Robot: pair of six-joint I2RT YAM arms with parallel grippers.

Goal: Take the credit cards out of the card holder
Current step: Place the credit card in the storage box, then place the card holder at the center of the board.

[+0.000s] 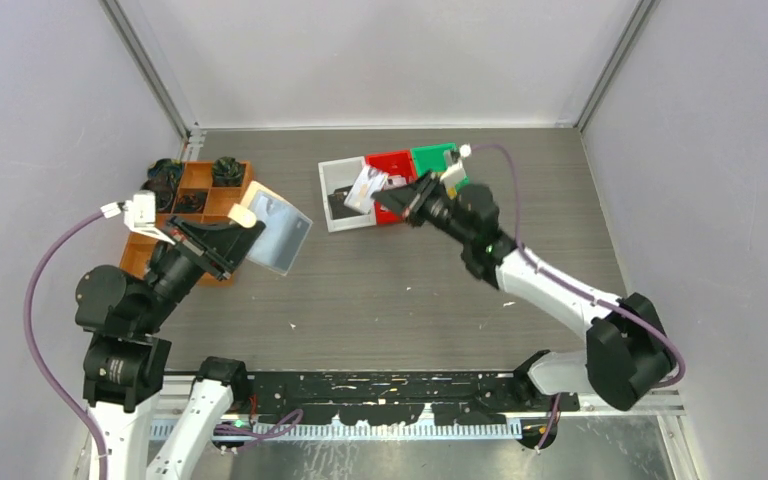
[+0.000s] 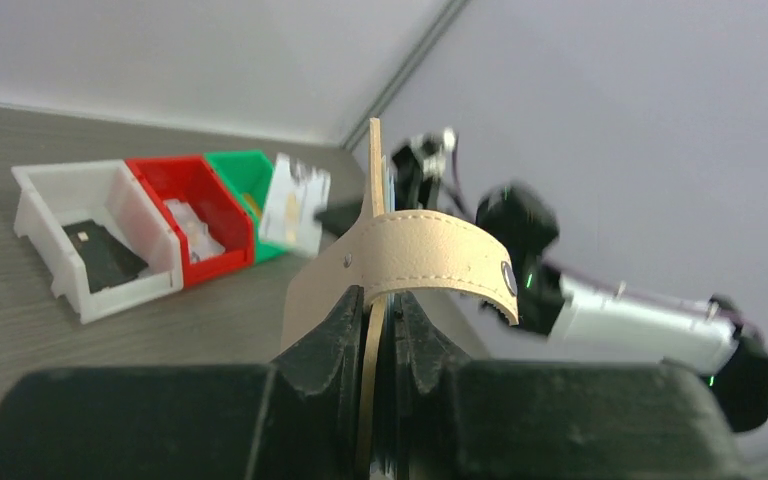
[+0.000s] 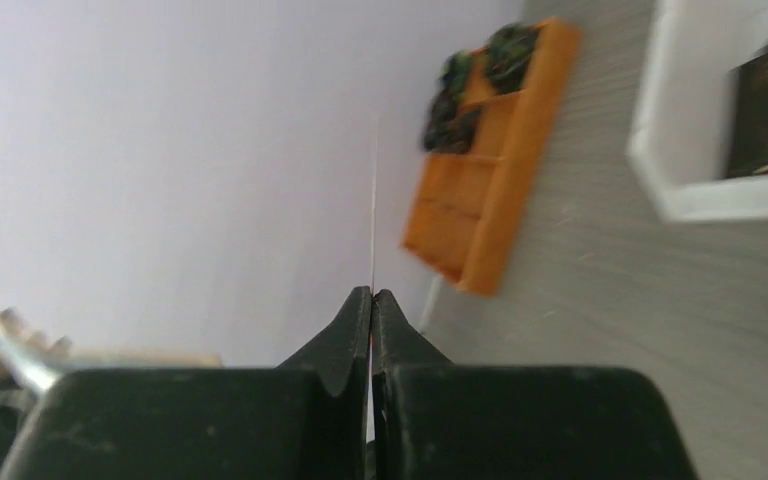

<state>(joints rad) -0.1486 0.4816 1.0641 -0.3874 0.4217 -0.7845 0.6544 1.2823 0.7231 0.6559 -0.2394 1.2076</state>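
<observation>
The red bin's pale cards lie below my right gripper. It will tip downward and lower its white credit card to let go of it over them.
My left gripper (image 1: 232,238) is shut on the tan card holder (image 1: 278,232) and holds it open in the air left of centre. In the left wrist view the holder (image 2: 400,255) stands edge-on between my jaws (image 2: 380,305), its snap tab curling to the right. My right gripper (image 1: 394,197) is shut on one white credit card (image 1: 363,188), above the white and red bins. That card shows in the left wrist view (image 2: 295,205) and as a thin edge in the right wrist view (image 3: 373,220) between my shut jaws (image 3: 372,296). More pale cards (image 2: 192,225) lie in the red bin.
White (image 1: 332,205), red (image 1: 390,161) and green (image 1: 430,157) bins stand side by side at the back centre. A black wallet-like item (image 2: 100,252) lies in the white bin. An orange compartment tray (image 1: 198,178) with dark items sits at the back left, under my left arm.
</observation>
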